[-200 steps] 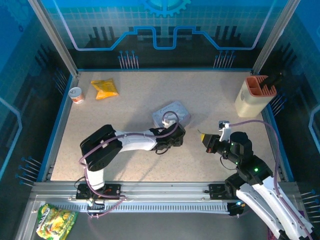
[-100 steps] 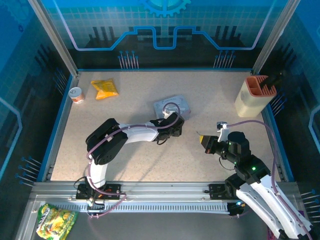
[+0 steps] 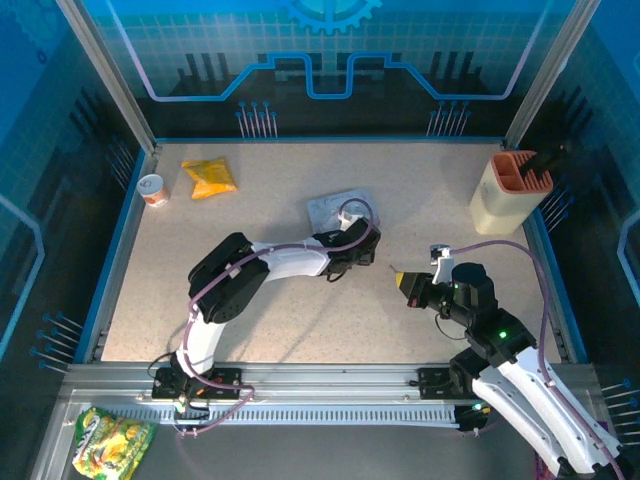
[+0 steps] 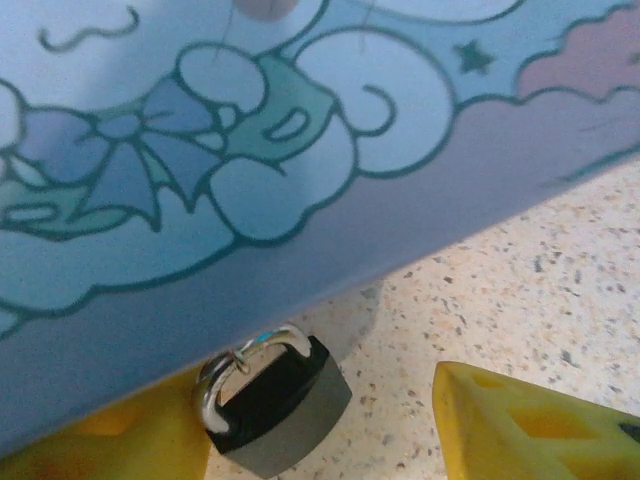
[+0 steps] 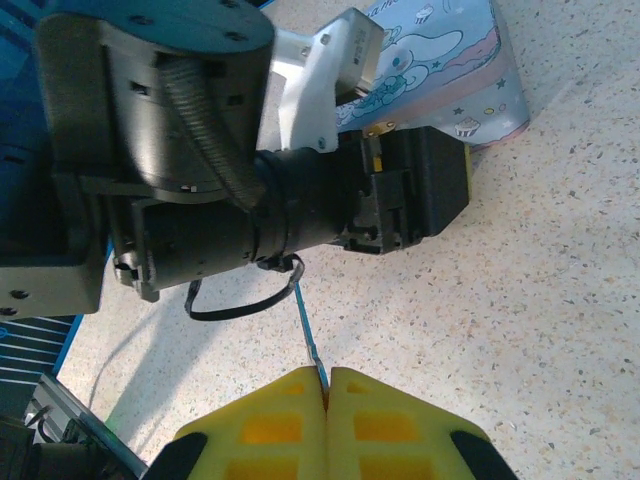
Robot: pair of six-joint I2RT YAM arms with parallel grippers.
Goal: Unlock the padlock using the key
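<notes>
The padlock is resting by one yellow finger and the other finger stands apart, so my left gripper needs to move along the tin's edge onto the dark body next and close.
The padlock, a dark body with a silvery shackle, lies on the table against the lower edge of the pale blue tin. My left gripper is open around it. The padlock rests by the left yellow finger, and the other finger stands well apart to the right. From above, the left gripper sits at the tin. My right gripper is shut on the key, a thin blade sticking out toward the left arm's wrist. The right gripper hovers right of the left one.
A beige holder stands at the back right. A small cup and a yellow packet lie at the back left. A snack bag sits off the table at the near left.
My left gripper has swung right and farther along the tin, and the tin has shifted a little toward the back. The right gripper has edged slightly left with the key.
</notes>
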